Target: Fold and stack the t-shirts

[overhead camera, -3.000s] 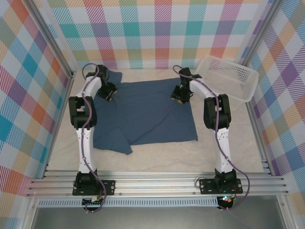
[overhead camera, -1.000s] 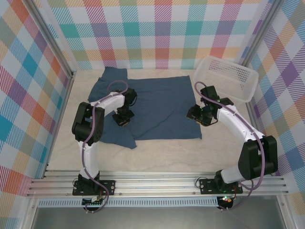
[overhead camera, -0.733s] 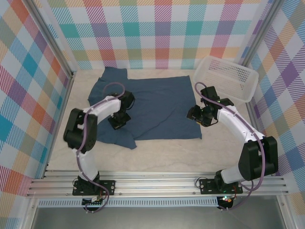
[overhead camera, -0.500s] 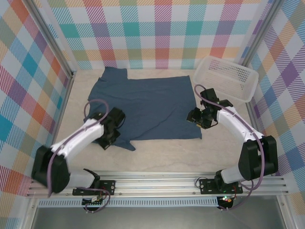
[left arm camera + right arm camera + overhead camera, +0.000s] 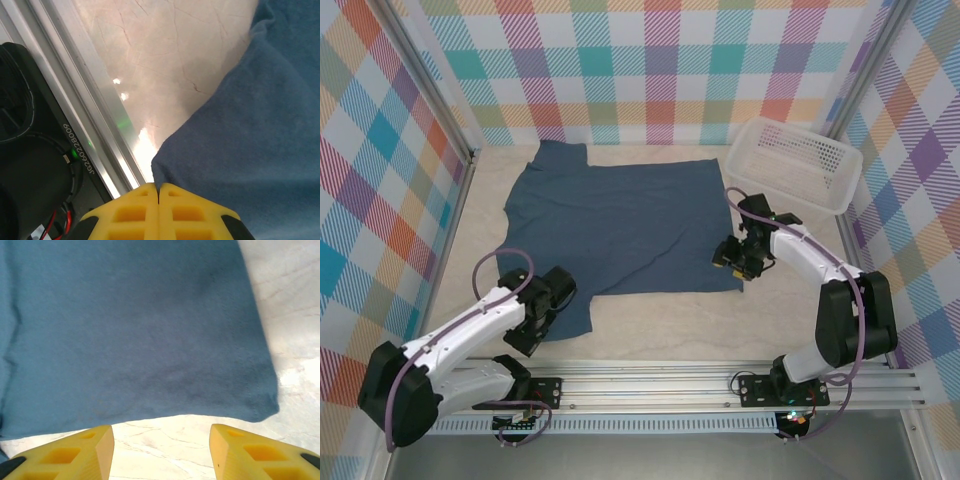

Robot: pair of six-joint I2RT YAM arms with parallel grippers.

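The right gripper's open fingers are above the t-shirt and the t-shirt's near hem corner (image 5: pixel 739 288) (image 5: pixel 268 412) lies past one finger, closer to the robot's base, so the robot should next turn that gripper and lower it back and sideways onto the corner.
The dark slate-blue t-shirt (image 5: pixel 620 225) lies spread flat over the middle of the table, one sleeve at the far left. My left gripper (image 5: pixel 533 333) sits low by the table's near edge, shut on the shirt's near-left flap (image 5: pixel 570 315). In the left wrist view the fabric (image 5: pixel 250 130) runs straight into the closed yellow fingers of that gripper (image 5: pixel 159 186). My right gripper (image 5: pixel 730 258) is at the shirt's right edge near its near-right corner, open. In the right wrist view bare table shows between the right gripper's fingers, but the gripper is above the shirt and the shirt's near edge (image 5: pixel 150 340) is closer to my base.
A white perforated basket (image 5: pixel 800 160) stands at the far right, tilted against the wall. The aluminium rail (image 5: pixel 650 380) and the arm bases run along the near edge; the rail (image 5: pixel 90 135) is close beside my left gripper. Checked walls enclose the table.
My left gripper has drawn back toward the near edge, pulling the shirt's near-left flap with it. The right gripper has risen and moved nearer and to the right. Earlier both arms reached out toward the far side.
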